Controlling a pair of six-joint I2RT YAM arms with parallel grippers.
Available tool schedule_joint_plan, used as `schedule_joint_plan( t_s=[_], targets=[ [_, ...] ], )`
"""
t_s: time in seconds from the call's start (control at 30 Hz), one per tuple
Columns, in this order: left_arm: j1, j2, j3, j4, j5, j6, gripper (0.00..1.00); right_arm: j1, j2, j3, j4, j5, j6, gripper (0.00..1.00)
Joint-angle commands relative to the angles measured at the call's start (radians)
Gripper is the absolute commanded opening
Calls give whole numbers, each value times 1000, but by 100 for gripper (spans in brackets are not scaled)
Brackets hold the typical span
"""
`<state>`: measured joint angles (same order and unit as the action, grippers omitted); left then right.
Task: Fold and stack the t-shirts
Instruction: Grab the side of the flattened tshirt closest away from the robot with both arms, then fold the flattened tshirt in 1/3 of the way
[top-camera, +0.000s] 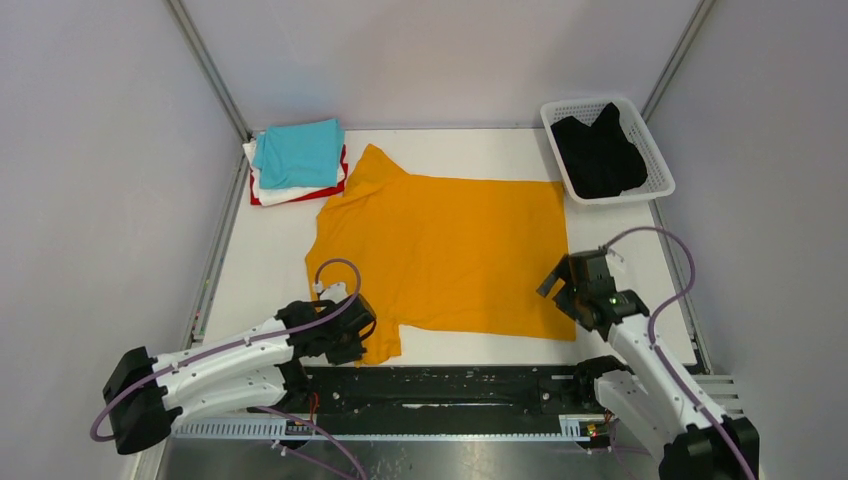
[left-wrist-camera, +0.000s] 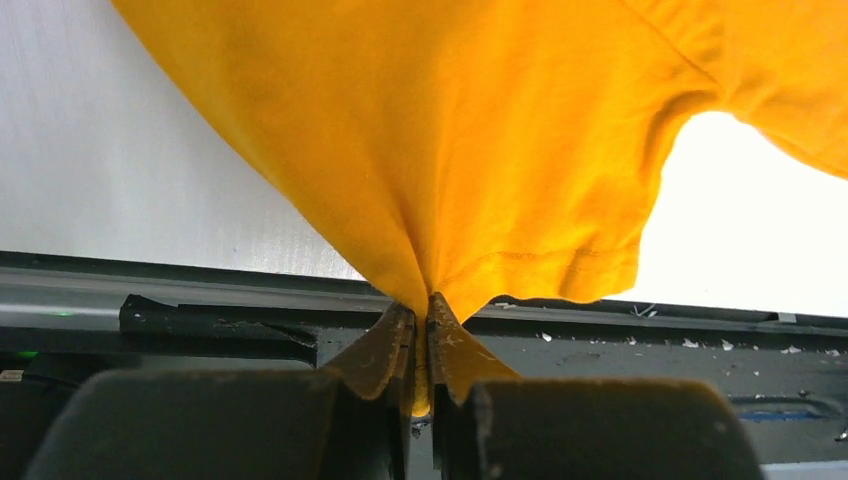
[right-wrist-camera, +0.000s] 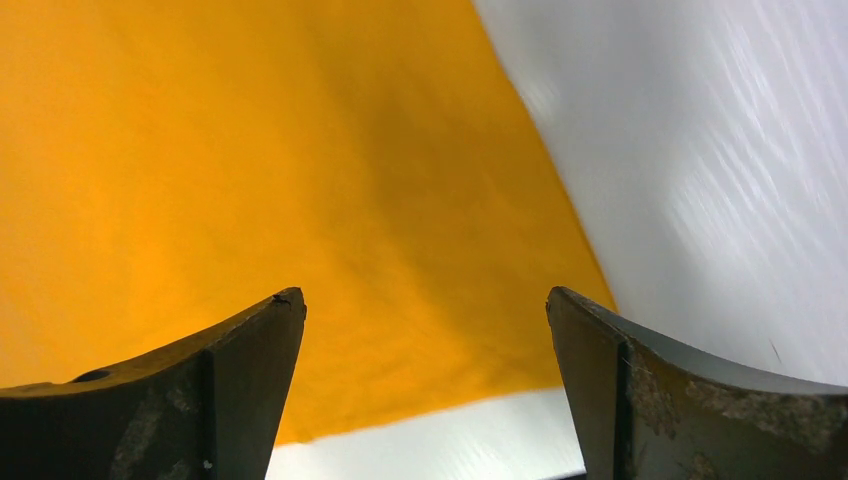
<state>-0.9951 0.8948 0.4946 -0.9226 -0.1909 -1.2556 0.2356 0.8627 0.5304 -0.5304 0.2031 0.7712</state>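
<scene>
The near sleeve goes up and outward in my left gripper next, as it juts past the shirt's near side. The cloth then comes free over the chest between the sleeves.
An orange-yellow t-shirt (top-camera: 450, 250) lies spread flat across the middle of the table. My left gripper (top-camera: 352, 335) is shut on its near left sleeve; in the left wrist view the cloth (left-wrist-camera: 450, 150) is pinched between the closed jaws of that gripper (left-wrist-camera: 422, 315). My right gripper (top-camera: 558, 290) hovers open over the shirt's near right corner (right-wrist-camera: 420, 300), nothing between its fingers (right-wrist-camera: 240, 370). A folded stack sits at the back left: a turquoise t-shirt (top-camera: 300, 152) on a white one (top-camera: 290, 192) on a red one (top-camera: 341, 172). A black t-shirt (top-camera: 600, 155) lies in the basket.
The white lattice basket (top-camera: 655, 150) stands at the back right corner. A black rail (top-camera: 450, 390) runs along the near table edge between the arm bases. Grey walls enclose the table on both sides and behind.
</scene>
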Motion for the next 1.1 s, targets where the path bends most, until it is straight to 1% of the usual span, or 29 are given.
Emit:
schedule_joint_plan(
  t_s=[0.0,0.03,0.1,0.2,0.4,0.5,0.57,0.63,0.73,0.8,0.9,1.03,1.07],
  targets=[
    [-4,-58,36,-7,-38,46,4,-4,-152,-133,-148,-27,174,100],
    [-4,-70,36,-6,-42,49,4,-4,-183,-155,-157,-38,196,99],
    [-4,-85,44,-7,-46,58,4,-4,-225,-184,-164,-64,217,94],
    [-4,-99,57,-7,-55,65,3,-4,-255,-208,-180,-83,249,92],
    [-4,-114,80,-6,-89,63,2,-4,-235,-227,-142,-69,259,87],
    [-4,-117,97,-6,-115,69,2,-4,-184,-242,-89,-70,255,80],
    [-4,-118,107,-7,-130,72,2,-4,-148,-247,-61,-84,249,65],
    [-4,-118,120,-6,-147,77,1,-4,-133,-238,-58,-85,238,46],
    [-4,-109,155,-7,-174,87,0,-3,-149,-220,-83,-60,215,16],
    [-2,-95,176,3,-197,98,0,-4,-173,-209,-96,-49,192,1],
    [22,-68,201,71,-196,157,0,-4,-168,-171,-107,-42,161,0],
    [162,-26,226,204,-103,266,0,-4,-90,-85,-110,-56,85,0],
    [202,-15,226,276,-67,295,0,-4,-65,-62,-109,-59,66,0]
  ],
)
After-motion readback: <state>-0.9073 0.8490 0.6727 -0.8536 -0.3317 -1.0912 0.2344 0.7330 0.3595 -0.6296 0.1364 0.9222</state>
